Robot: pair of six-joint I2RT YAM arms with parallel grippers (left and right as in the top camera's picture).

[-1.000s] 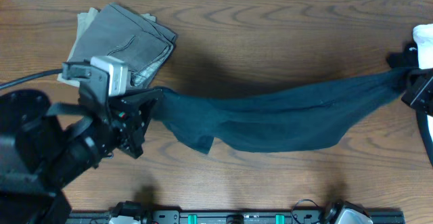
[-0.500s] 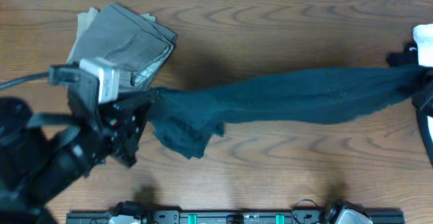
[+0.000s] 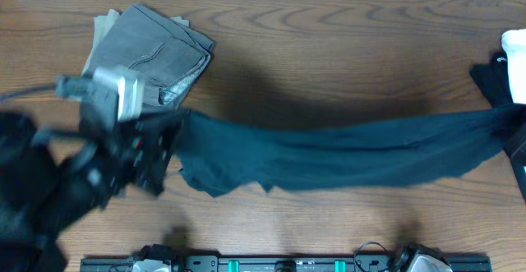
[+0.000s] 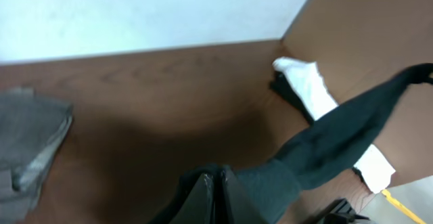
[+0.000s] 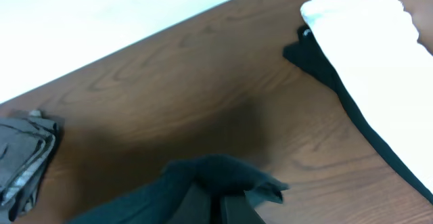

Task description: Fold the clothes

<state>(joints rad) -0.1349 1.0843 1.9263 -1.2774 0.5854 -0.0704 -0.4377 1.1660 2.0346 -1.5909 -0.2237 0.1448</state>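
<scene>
I will next lower the hanging shirt end in my right gripper outward onto the bare tabletop [image 3: 433, 76] [image 5: 252, 72] beside the black item, below and outward of the gripper, and release.
The dark teal T-shirt [image 3: 345, 153] hangs stretched in a long band above the table between my two grippers. My left gripper [image 3: 177, 128] is shut on its left end; in the left wrist view the closed fingers [image 4: 216, 183] pinch the dark fabric [image 4: 338, 136], which runs off to the right. My right gripper [image 3: 514, 128] at the right edge is shut on the other end; in the right wrist view the fingers [image 5: 220, 200] clamp a bunched fold of the shirt [image 5: 216, 170]. No white logo shows.
A folded grey garment [image 3: 152, 54] lies at the back left, also in the left wrist view [image 4: 27, 143]. A white cloth [image 3: 516, 50] on a black item lies at the far right, seen in the right wrist view [image 5: 369, 41].
The stretched shirt has been lifted slightly. The left arm shifted slightly left.
</scene>
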